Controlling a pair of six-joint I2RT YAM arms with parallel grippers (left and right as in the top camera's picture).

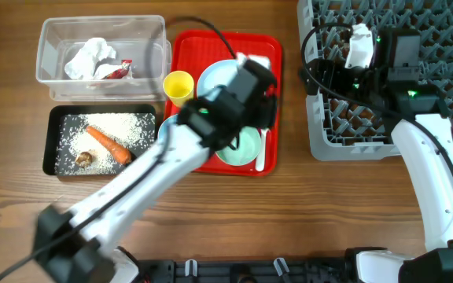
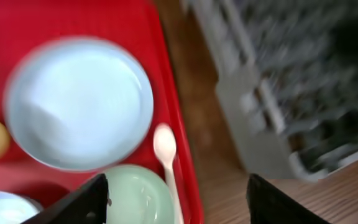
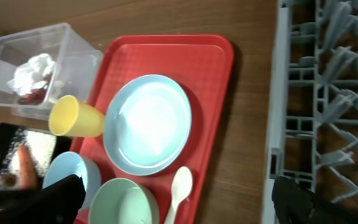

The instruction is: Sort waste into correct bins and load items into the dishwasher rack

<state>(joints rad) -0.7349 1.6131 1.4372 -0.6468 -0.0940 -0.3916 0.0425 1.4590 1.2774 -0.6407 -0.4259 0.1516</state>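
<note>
The green bowl point(image 1: 246, 149) is next for my open right gripper. I will move the gripper back across the piece of wood over the tray, then lower it onto the bowl at the bowl's rim beside the spoon point(image 1: 260, 157).
The red tray point(image 1: 211, 43) holds a pale blue plate point(image 1: 215, 77), yellow cup point(image 1: 178, 86), green bowl point(image 1: 246, 149) and white spoon point(image 1: 260, 157). The blue bowl point(image 3: 73, 177) shows in the right wrist view. My left gripper point(image 2: 179, 205) is open and empty above the green bowl point(image 2: 135, 196) and spoon point(image 2: 165, 149). My right gripper point(image 3: 176, 202) is open and empty, over the left edge of the grey rack point(image 1: 447, 47). The napkin point(image 1: 89, 59) and red wrapper point(image 1: 118, 71) lie in the clear tub point(image 1: 53, 31). Carrot point(image 1: 108, 144), rice point(image 1: 124, 126) and brown scrap point(image 1: 84, 159) lie in the black tray point(image 1: 53, 118).
My left arm reaches diagonally from the front left over the red tray and partly hides the blue bowl in the overhead view. A strip of bare wood point(image 1: 292, 94) separates the red tray from the rack. The rack's pegs stand upright.
</note>
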